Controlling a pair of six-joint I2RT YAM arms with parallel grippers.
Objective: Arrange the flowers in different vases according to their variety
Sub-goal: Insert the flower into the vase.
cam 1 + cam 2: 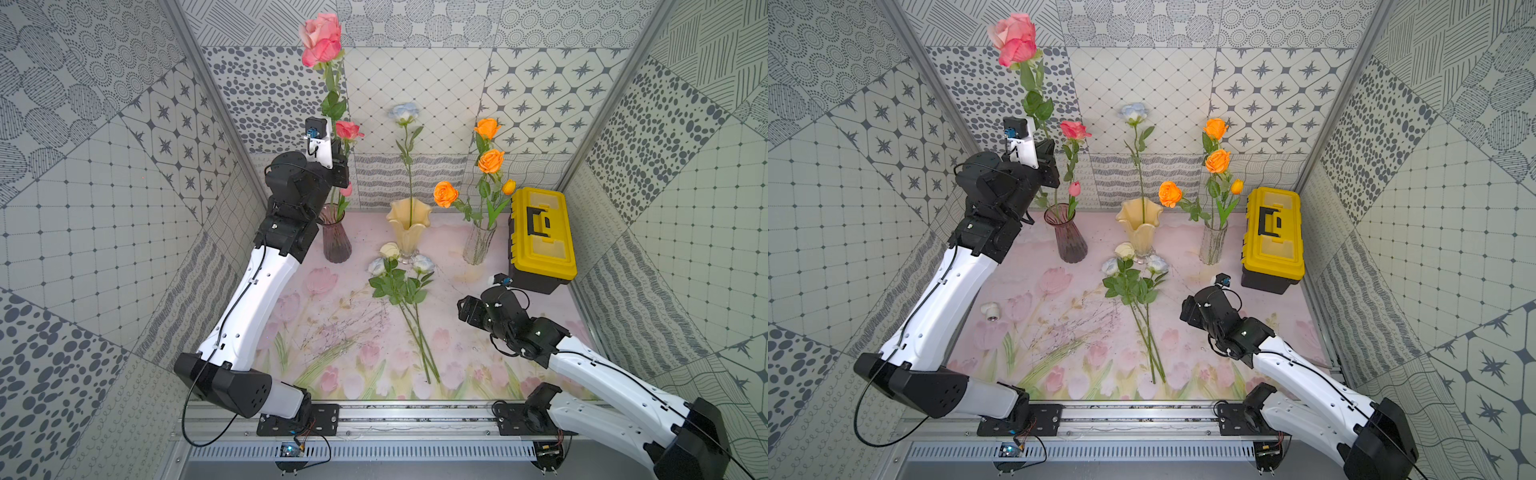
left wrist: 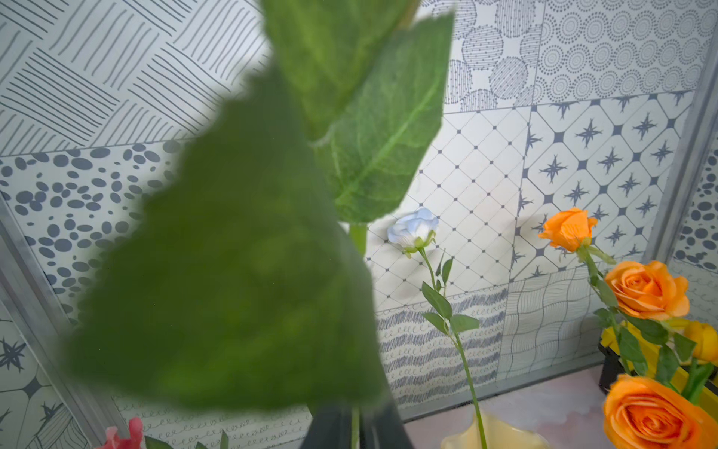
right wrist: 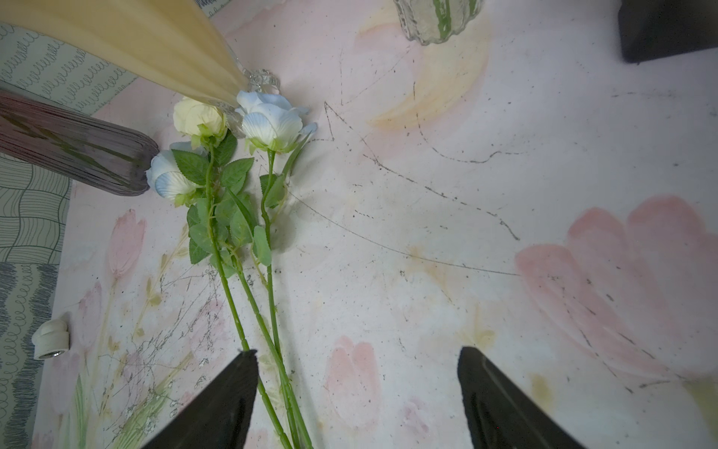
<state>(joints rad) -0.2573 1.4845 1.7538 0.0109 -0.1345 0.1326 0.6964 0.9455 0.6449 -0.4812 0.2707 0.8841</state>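
The tall pink rose's green stem comes down with my left gripper toward the opening of the ribbed purple vase (image 1: 1061, 214) for release next, because a pink rose and bud already stand there.
My left gripper (image 1: 338, 160) is shut on the green stem of a tall pink rose (image 1: 321, 37), held upright over the ribbed purple vase (image 1: 336, 237). The stem runs down to the vase's mouth; how deep it goes is hidden. A smaller pink rose (image 1: 347, 129) and a pink bud (image 1: 346, 190) stand in that vase. The cream vase (image 1: 407, 224) holds one pale-blue rose (image 1: 404, 112). Orange roses (image 1: 490, 160) fill the clear vase (image 1: 478, 243). Three white and pale-blue roses (image 1: 399, 282) lie on the mat. My right gripper (image 3: 357, 353) hangs open over the mat beside their stems (image 3: 268, 350).
A yellow-and-black toolbox (image 1: 540, 237) stands at the back right, close behind the right wrist. A small white fitting (image 1: 990, 311) lies on the mat by the left arm. Patterned walls close in three sides; a metal rail (image 1: 395, 419) runs along the front.
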